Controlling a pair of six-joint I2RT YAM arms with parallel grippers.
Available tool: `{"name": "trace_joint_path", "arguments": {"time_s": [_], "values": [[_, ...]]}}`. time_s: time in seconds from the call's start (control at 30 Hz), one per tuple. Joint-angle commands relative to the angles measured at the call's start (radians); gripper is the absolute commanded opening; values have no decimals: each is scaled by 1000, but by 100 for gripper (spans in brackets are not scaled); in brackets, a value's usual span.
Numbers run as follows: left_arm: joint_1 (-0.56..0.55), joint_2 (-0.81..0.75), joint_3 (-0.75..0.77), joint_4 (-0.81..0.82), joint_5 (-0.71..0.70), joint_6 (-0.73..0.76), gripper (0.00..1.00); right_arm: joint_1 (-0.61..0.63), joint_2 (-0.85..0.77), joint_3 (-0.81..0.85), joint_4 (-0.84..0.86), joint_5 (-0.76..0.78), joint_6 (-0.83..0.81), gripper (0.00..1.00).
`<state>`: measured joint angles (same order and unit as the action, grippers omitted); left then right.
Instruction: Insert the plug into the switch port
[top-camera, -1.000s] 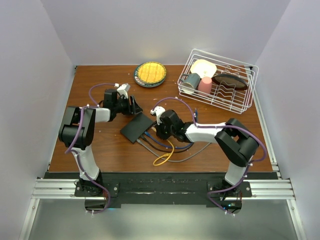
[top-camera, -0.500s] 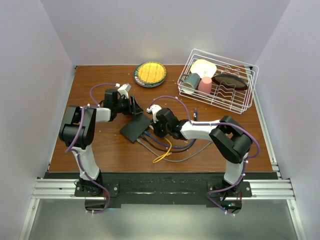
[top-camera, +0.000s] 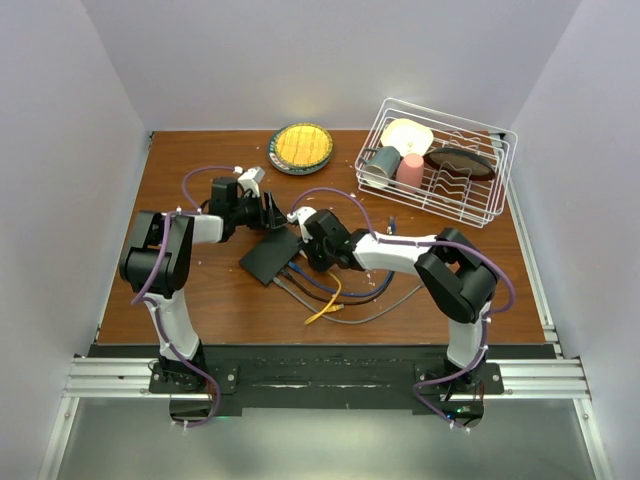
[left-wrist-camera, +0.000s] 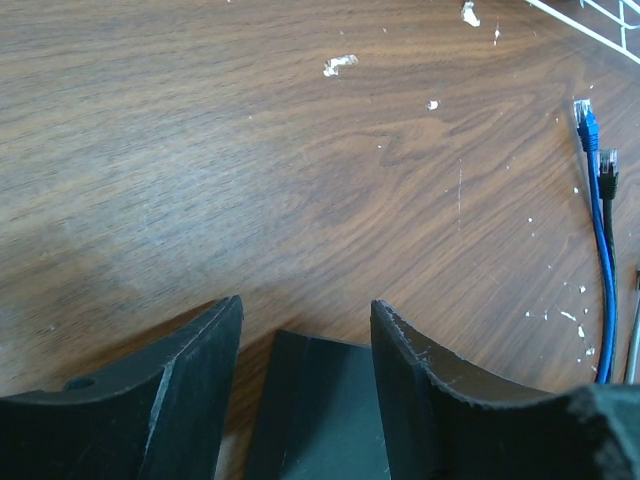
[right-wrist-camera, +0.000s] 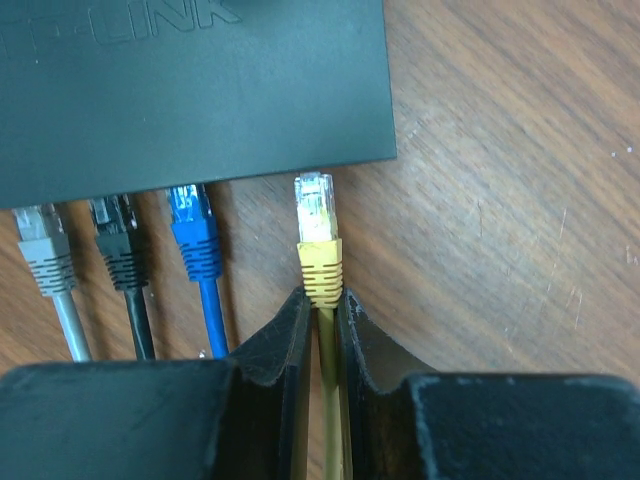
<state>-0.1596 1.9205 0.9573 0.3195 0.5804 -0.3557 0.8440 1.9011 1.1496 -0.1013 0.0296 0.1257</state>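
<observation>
The yellow plug's clear tip stops short, so my right gripper will next push the plug into the port edge (right-wrist-camera: 314, 168) between the blue plug (right-wrist-camera: 193, 230) and the box corner, then let go.
The black switch box (top-camera: 273, 256) lies flat mid-table. In the right wrist view its port edge (right-wrist-camera: 200, 165) holds a grey (right-wrist-camera: 45, 245), a black (right-wrist-camera: 118, 240) and a blue plug (right-wrist-camera: 193, 230). My right gripper (right-wrist-camera: 320, 300) is shut on the yellow cable just behind the yellow plug (right-wrist-camera: 320, 255). The plug's clear tip points at the box edge near its right end, a small gap short of it. My left gripper (left-wrist-camera: 305, 310) is open, with its fingers either side of the box's far corner (left-wrist-camera: 320, 410).
A round yellow-centred plate (top-camera: 300, 147) sits at the back. A white wire rack (top-camera: 437, 160) with cups and dishes stands back right. Loose cables (top-camera: 345, 298) trail toward the front. Loose blue (left-wrist-camera: 586, 115) and black (left-wrist-camera: 608, 165) plugs lie right of the box.
My right gripper has moved left and away from the bases, bringing the yellow plug up to the box edge. The left gripper has stayed at the box's far corner.
</observation>
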Motion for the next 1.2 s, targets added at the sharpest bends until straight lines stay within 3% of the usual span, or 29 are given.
{"name": "trace_joint_path", "arguments": {"time_s": [0.0,0.33,1.17], "values": [[-6,14,26,1,12,6,60,6,29,50,-100,-22,-31,0],[-14,14,28,-2,24,6,60,7,73,119,-149,-7,-32,0],[-61,32,64,-114,116,26,57,7,125,164,-37,35,3,0]]}}
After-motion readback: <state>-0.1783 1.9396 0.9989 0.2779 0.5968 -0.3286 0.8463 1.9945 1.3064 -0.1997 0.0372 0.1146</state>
